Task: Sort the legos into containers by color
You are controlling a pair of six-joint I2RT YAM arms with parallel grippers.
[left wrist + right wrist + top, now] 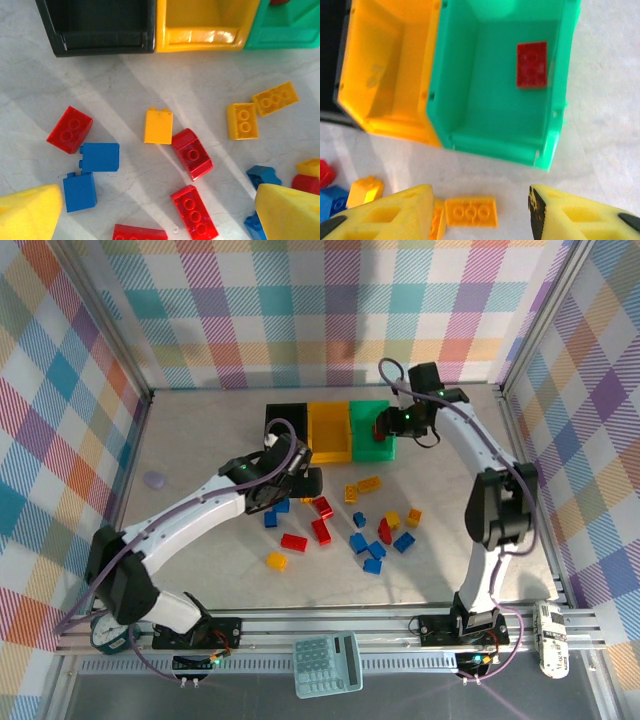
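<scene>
My left gripper lowers its open fingers astride the plain sides of the yellow lego (307, 501) next and closes, since the lego lies below with its studs toward the bins.
The containers stand in a row at the back of the table: black bin (287, 420), yellow bin (329, 432), green bin (368, 430). My right gripper (480, 200) hangs open over the green bin (490, 145), with nothing between its fingers. A red lego (532, 64) lies inside that bin. A yellow oblong lego (471, 212) lies on the table in front of that bin. My left gripper (160, 200) is open over the loose legos, with red legos (192, 153) (194, 211) below it. Blue legos (100, 157) and yellow legos (158, 126) lie around them.
More loose legos (372, 540) are scattered mid-table. A teal calculator (327, 662) lies beyond the near rail. A small purple disc (154, 479) sits at the table's left. Checked walls and metal posts close in the table.
</scene>
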